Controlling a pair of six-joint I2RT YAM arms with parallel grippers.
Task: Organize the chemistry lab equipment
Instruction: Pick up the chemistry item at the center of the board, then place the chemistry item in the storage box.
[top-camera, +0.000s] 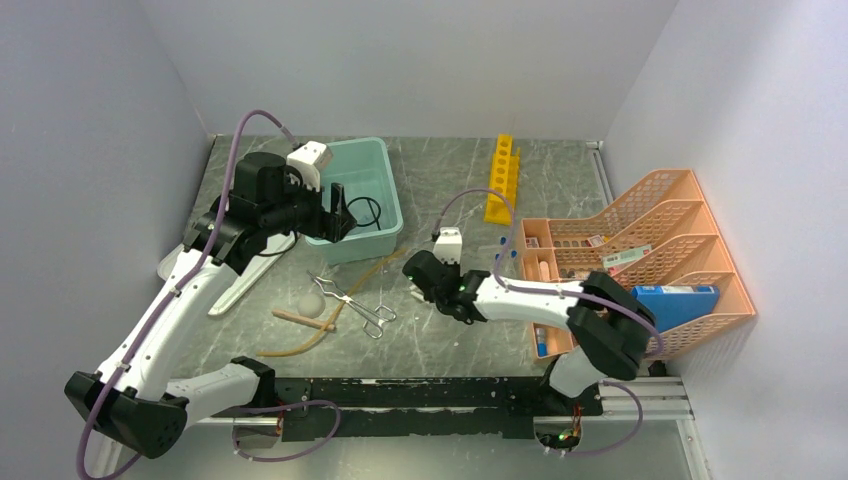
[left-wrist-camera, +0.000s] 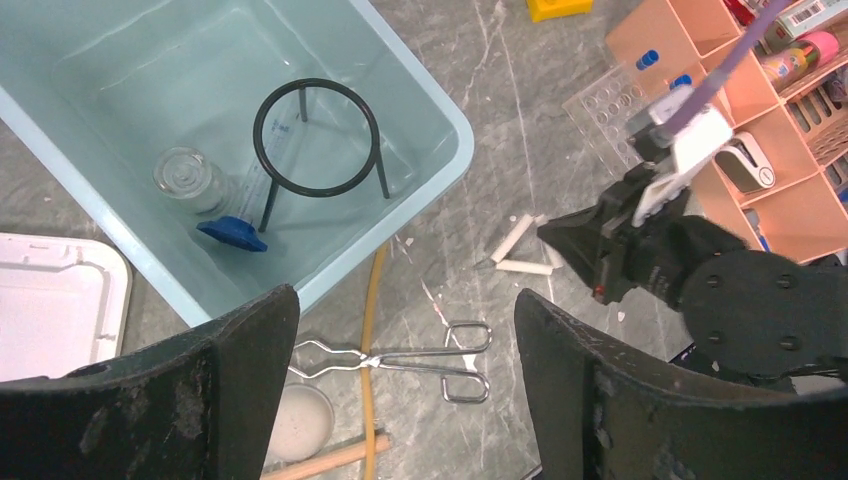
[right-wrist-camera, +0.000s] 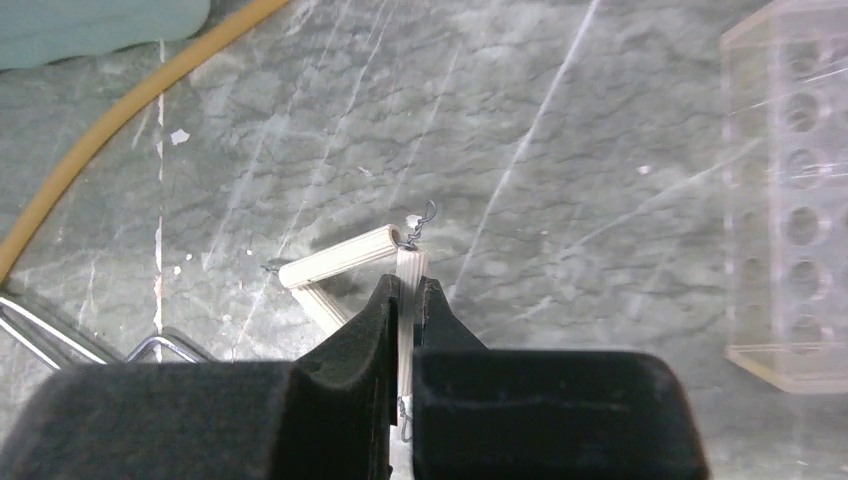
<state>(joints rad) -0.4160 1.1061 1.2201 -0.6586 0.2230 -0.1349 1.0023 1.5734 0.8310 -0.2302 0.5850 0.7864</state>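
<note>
My right gripper holds the triangle, and the teal tub's far end (top-camera: 360, 172) is bare beyond the ring stand. I will lift my right gripper, swing it outward over there, lower it and let go of the triangle.
My right gripper (right-wrist-camera: 408, 290) is shut on one leg of a wire triangle (right-wrist-camera: 340, 258) sleeved in white tubes, low over the table; the same triangle (left-wrist-camera: 515, 262) shows in the left wrist view. My left gripper (left-wrist-camera: 407, 305) hangs open and holds nothing by the near corner of the teal tub (left-wrist-camera: 440, 160). In the tub stand the black ring stand (left-wrist-camera: 318, 140) and a blue-capped clear tube (left-wrist-camera: 232, 232). Silver tongs (left-wrist-camera: 400, 355), the tan hose (left-wrist-camera: 372, 330) and a wooden stick (left-wrist-camera: 325, 460) lie below the left gripper. The yellow rack (top-camera: 503, 175) is at the back.
A clear plastic tube rack (right-wrist-camera: 790, 200) lies right of the right gripper. The orange mesh organiser (top-camera: 640, 250) fills the right side. A white lid (left-wrist-camera: 50, 300) lies left of the tub, and a small white dish (left-wrist-camera: 295, 420) sits by the stick.
</note>
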